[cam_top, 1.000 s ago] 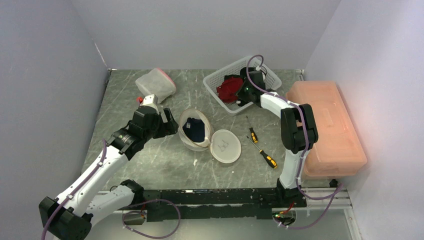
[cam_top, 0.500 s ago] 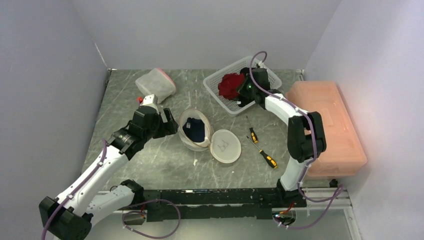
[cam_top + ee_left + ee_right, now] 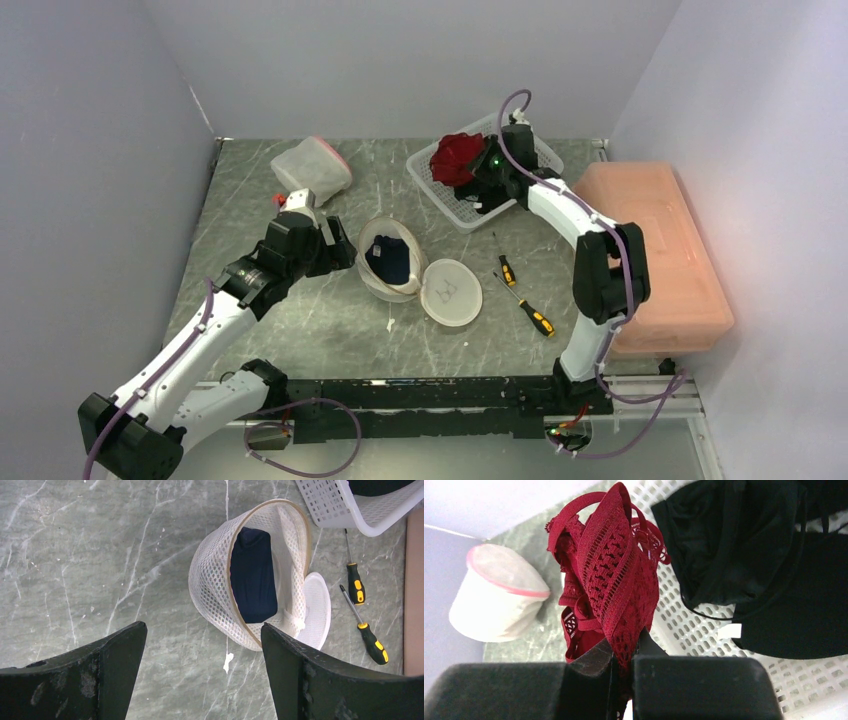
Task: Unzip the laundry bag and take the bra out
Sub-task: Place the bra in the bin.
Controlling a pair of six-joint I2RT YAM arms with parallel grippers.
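The bra is still hanging above the white basket's rim. My right gripper will next lower it a little, back into the white basket [image 3: 678,616] beside the black garment, and let it go.
The white mesh laundry bag [image 3: 383,285] [image 3: 215,580] lies open mid-table, its round flap [image 3: 453,291] folded out to the right and a dark navy item [image 3: 253,575] inside. A red lace bra [image 3: 455,158] [image 3: 619,570] hangs above the white basket [image 3: 437,197], pinched in my right gripper [image 3: 482,170] [image 3: 626,652], which is shut on it. My left gripper [image 3: 333,245] [image 3: 202,626] is open and empty, just left of the bag's mouth.
A black garment [image 3: 749,555] lies in the basket [image 3: 689,625]. A second mesh bag with a pink rim [image 3: 310,165] [image 3: 494,597] sits at the back left. Two screwdrivers [image 3: 507,268] [image 3: 530,312] lie right of the flap. A pink lidded box [image 3: 660,250] fills the right side.
My right gripper has lifted the red bra almost straight up out of the basket. The left arm and the laundry bag have not moved.
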